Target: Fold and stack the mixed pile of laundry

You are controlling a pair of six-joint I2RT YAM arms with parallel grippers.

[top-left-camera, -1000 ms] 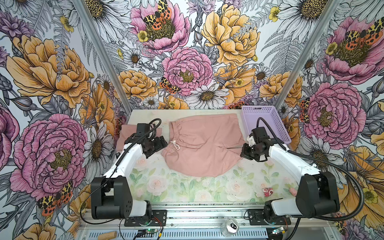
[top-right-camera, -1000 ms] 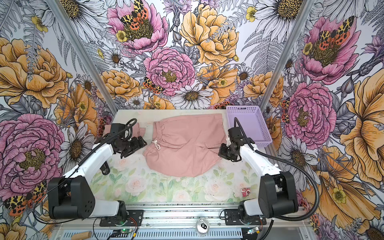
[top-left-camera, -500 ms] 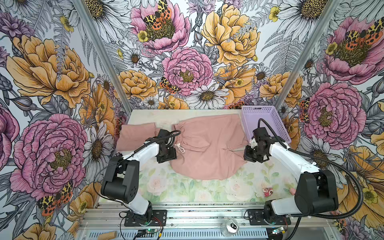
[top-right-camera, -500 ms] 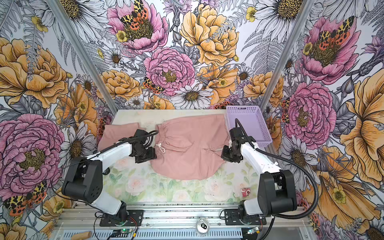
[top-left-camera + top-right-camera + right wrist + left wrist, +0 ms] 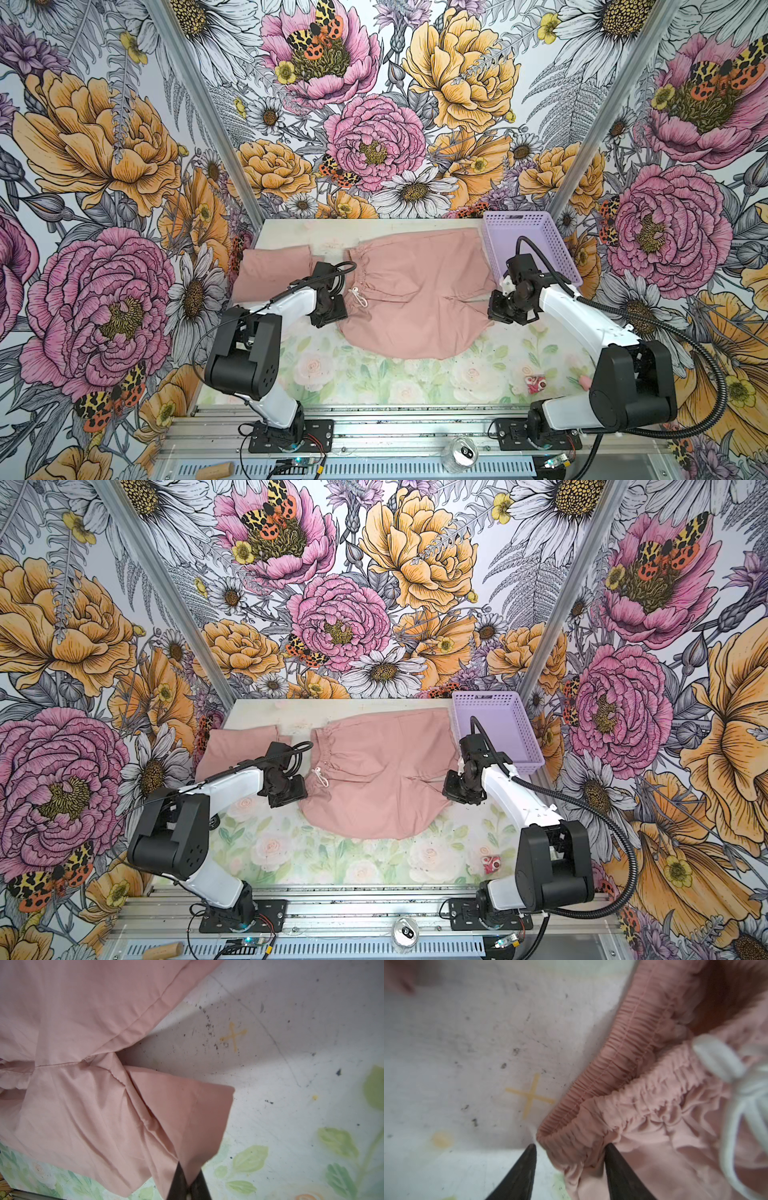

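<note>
My right gripper will next carry the leg-hem corner it holds up and outward onto the far leg's hem (image 5: 482, 262) (image 5: 176, 998), which lies flat, and let go of it there.
Dusty-pink drawstring shorts (image 5: 415, 299) (image 5: 382, 779) lie spread flat mid-table, waistband to the left, with the white drawstring (image 5: 359, 297) (image 5: 737, 1088) on top. My left gripper (image 5: 334, 316) (image 5: 297, 793) (image 5: 571, 1147) is low at the near waistband corner. Its jaws straddle the gathered elastic, still apart, with one finger clear of the cloth. My right gripper (image 5: 498, 309) (image 5: 453, 789) (image 5: 189, 1167) is shut on a leg-hem corner, which is lifted and folded over. A second dusty-pink garment (image 5: 274, 274) (image 5: 241, 746) lies folded at the far left.
A lavender basket (image 5: 532, 241) (image 5: 494, 725) stands at the back right, just behind the right arm. A small red-and-white object (image 5: 534, 383) lies near the front right. Yellow cross marks (image 5: 532, 1095) (image 5: 233, 1036) show on the table. A can (image 5: 463, 451) sits on the front rail.
The left arm swung right from beside the folded garment to the shorts' waistband, and its jaws narrowed around the corner. The right gripper kept its hold on the hem.
</note>
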